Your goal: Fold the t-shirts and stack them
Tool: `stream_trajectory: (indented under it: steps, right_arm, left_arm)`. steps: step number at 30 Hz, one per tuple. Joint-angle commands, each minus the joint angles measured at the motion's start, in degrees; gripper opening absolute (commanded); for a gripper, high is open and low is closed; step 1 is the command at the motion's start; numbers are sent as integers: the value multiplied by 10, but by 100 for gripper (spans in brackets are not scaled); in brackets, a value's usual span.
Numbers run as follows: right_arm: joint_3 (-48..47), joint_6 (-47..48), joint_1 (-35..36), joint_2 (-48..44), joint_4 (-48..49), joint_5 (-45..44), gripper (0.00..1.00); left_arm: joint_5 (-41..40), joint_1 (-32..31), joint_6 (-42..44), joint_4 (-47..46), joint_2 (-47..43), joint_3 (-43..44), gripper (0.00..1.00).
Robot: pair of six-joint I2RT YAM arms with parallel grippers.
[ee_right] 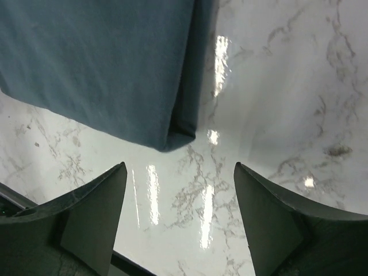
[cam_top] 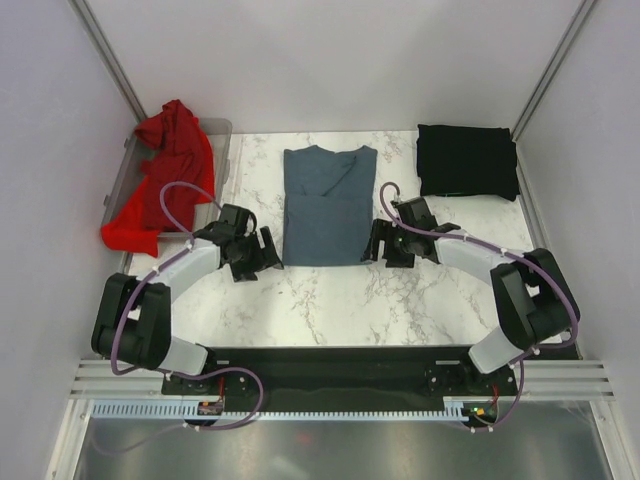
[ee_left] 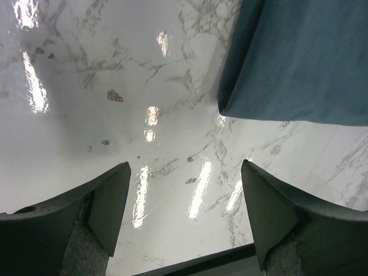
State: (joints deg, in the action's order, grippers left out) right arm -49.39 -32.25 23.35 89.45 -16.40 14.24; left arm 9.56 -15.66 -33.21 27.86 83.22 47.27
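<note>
My left gripper moves down rightward in the top view onto the blue shirt's bin-side near corner (cam_top: 286,262) (ee_left: 226,109) next, as its open fingers span only bare tabletop.
A slate blue-grey t-shirt (cam_top: 328,205) lies flat mid-table, its sides folded inward into a long rectangle. A folded black t-shirt (cam_top: 467,161) rests at the back right. A bright red t-shirt (cam_top: 165,175) hangs crumpled over a clear bin. My left gripper (cam_top: 268,250) is open just off the blue shirt's near left corner (ee_left: 230,106), with only bare tabletop between its fingers (ee_left: 109,201). At the near right corner (ee_right: 175,138) my right gripper (cam_top: 379,243) also stands open and holds nothing.
The clear plastic bin (cam_top: 222,140) stands at the back left edge of the marble table (cam_top: 330,300). Grey walls close in on three sides. A dark strip (cam_top: 330,375) with the arm bases runs along the near edge.
</note>
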Motion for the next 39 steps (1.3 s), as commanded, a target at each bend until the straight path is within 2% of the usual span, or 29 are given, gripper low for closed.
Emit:
stream_trajectory:
  steps: [1,7,8,10,11,14,16,27,30,31,33,34,36,37,38,39]
  right_arm:
    - [7,-6,-5,19,118,37,82]
    - [35,-10,-9,61,182,54,78]
    - [37,-11,-9,72,189,56,70]
    - [46,-11,-12,82,197,60,61]
    - [50,-11,-14,85,204,60,36]
    - [70,-7,-22,79,208,59,4]
    - [76,-4,-23,76,209,60,0]
    - [100,4,-24,79,219,74,0]
    - [100,6,-24,85,223,79,0]
    - [99,6,-23,87,222,80,0]
    - [100,6,-23,91,223,82,0]
    - [101,5,-25,92,224,82,0]
    - [101,5,-24,93,222,83,0]
    - [101,4,-25,91,219,82,2]
    - [102,4,-25,86,214,81,23]
    - [105,4,-24,83,212,79,39]
  left_arm:
    - [29,-2,-29,-97,-39,-36,84]
    - [33,-3,-35,-129,-41,-53,84]
    - [31,-3,-35,-136,-39,-52,84]
    - [30,-3,-36,-140,-29,-49,82]
    - [29,-3,-37,-142,-25,-48,82]
    - [28,-2,-41,-157,-6,-49,81]
    - [30,-2,-44,-173,6,-55,80]
    - [34,-24,-71,-241,49,-73,74]
    - [33,-27,-78,-253,64,-74,64]
    - [33,-29,-80,-255,67,-74,54]
    - [34,-32,-85,-262,73,-77,42]
    - [36,-34,-86,-264,75,-77,33]
    - [40,-38,-88,-267,79,-75,23]
    - [44,-40,-88,-267,83,-71,21]
    - [45,-43,-87,-265,83,-70,20]
    - [45,-44,-88,-265,83,-70,20]
